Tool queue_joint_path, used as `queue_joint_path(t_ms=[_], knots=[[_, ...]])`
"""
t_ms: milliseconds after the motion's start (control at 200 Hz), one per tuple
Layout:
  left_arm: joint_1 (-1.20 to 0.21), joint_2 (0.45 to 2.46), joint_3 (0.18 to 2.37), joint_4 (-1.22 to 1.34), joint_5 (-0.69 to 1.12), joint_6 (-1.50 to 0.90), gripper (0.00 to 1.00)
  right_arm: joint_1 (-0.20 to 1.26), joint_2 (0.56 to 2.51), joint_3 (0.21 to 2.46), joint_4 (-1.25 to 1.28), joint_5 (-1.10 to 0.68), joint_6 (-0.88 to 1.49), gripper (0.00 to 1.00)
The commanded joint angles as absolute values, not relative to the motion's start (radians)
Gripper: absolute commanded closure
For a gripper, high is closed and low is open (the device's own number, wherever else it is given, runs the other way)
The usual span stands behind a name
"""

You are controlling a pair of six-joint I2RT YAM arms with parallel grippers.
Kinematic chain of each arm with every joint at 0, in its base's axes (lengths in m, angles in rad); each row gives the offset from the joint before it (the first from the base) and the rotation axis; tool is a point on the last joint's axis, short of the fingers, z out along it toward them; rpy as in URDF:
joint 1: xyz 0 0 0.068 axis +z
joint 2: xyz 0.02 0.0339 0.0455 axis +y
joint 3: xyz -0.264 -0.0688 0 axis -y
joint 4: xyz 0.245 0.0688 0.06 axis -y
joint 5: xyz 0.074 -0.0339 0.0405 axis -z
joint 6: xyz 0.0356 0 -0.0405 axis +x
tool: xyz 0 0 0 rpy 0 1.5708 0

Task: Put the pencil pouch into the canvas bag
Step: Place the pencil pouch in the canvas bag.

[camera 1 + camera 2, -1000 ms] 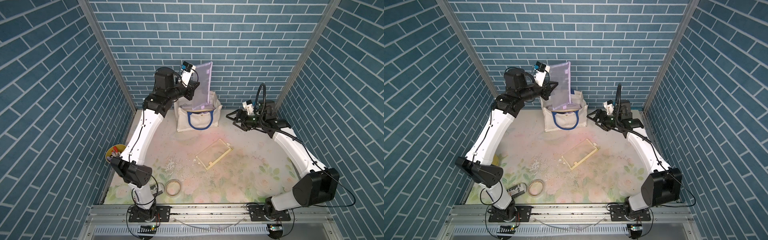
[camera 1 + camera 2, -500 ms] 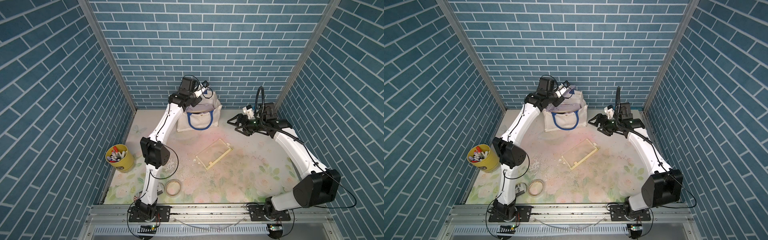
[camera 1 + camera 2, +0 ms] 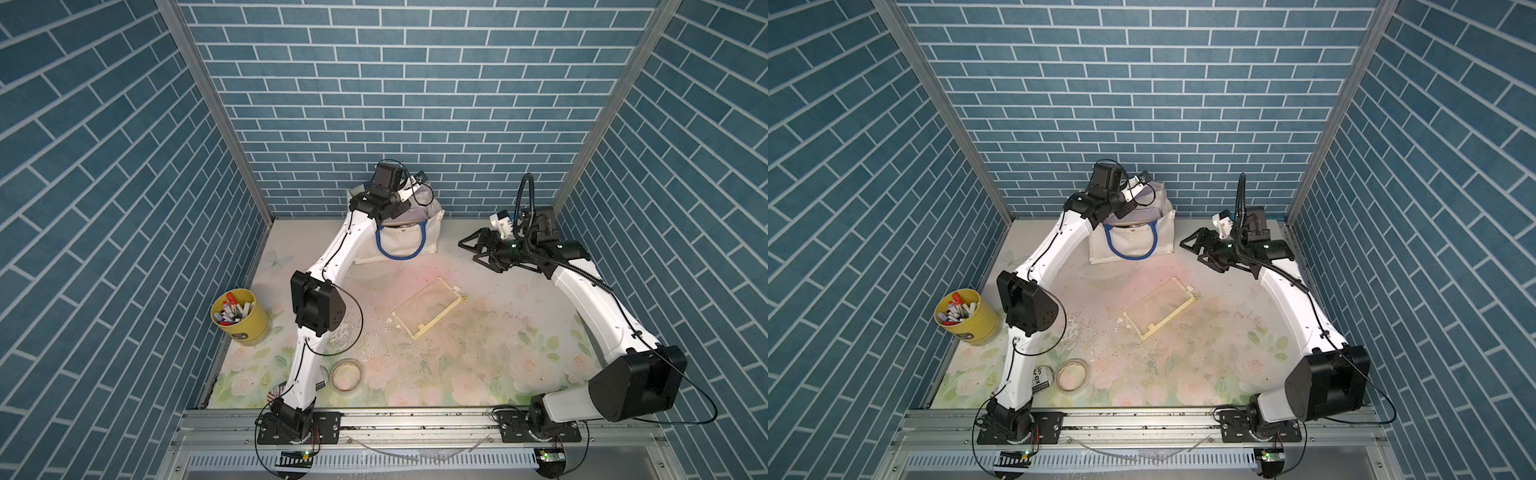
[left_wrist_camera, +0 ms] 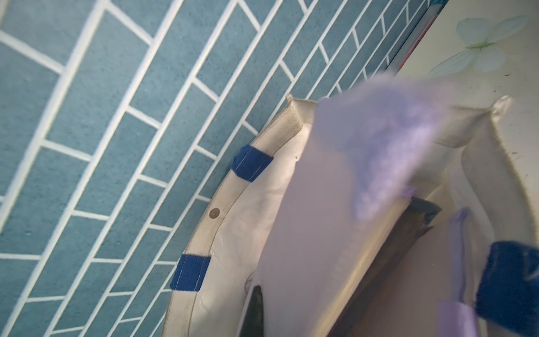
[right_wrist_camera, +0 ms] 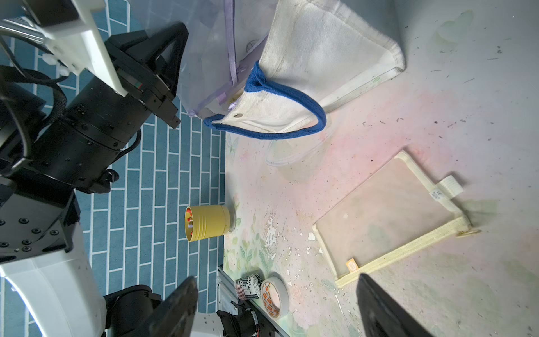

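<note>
My left gripper lowers the pencil pouch deeper inside the bag's opening below next and releases it, since the pouch still slants across the opening.
The off-white canvas bag with blue handles stands at the back wall, mouth open. My left gripper is at the bag's mouth, shut on the pencil pouch, a lavender mesh pouch. The pouch lies slanted across the opening with part of it inside; how deep it reaches is hidden. My right gripper hovers open and empty to the right of the bag, pointing toward it.
A flat cream-edged zip pouch lies mid-table. A yellow cup of markers stands by the left wall. A tape roll and a small printed roll lie near the left arm's base.
The left arm swung down from holding the pouch upright high above the bag, bringing it into the bag's mouth. The right gripper shifted only slightly.
</note>
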State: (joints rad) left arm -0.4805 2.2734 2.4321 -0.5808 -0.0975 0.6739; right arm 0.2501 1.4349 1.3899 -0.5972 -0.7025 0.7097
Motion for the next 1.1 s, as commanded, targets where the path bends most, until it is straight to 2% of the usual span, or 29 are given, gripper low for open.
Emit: queue_joint_path(t_ms=[0,240,510,745,820,945,1000,1095], knots=[[-0.513,2.331,2.467,-0.52,-0.13,0.683,1.0,0.247,1.39,1.367,-0.6,-0.695,0.715,0.16],[-0.514,2.345,2.441,-0.527,-0.175,0.726,1.0,0.246,1.36,1.343,-0.608,-0.689,0.714,0.16],[-0.51,2.271,2.262,-0.508,-0.232,0.778,1.0,0.245,1.348,1.331,-0.595,-0.69,0.721,0.16],[-0.499,2.265,2.283,-0.558,-0.145,0.722,1.0,0.245,1.368,1.338,-0.558,-0.707,0.735,0.17],[-0.499,2.278,2.333,-0.592,-0.106,0.674,0.75,0.245,1.373,1.345,-0.556,-0.71,0.735,0.17],[-0.494,2.273,2.375,-0.633,-0.05,0.623,0.4,0.245,1.369,1.34,-0.554,-0.706,0.735,0.17],[-0.491,2.268,2.387,-0.656,-0.029,0.617,0.32,0.246,1.364,1.332,-0.549,-0.705,0.736,0.17],[-0.49,2.246,2.395,-0.675,-0.029,0.608,0.29,0.245,1.364,1.324,-0.543,-0.698,0.735,0.17]])
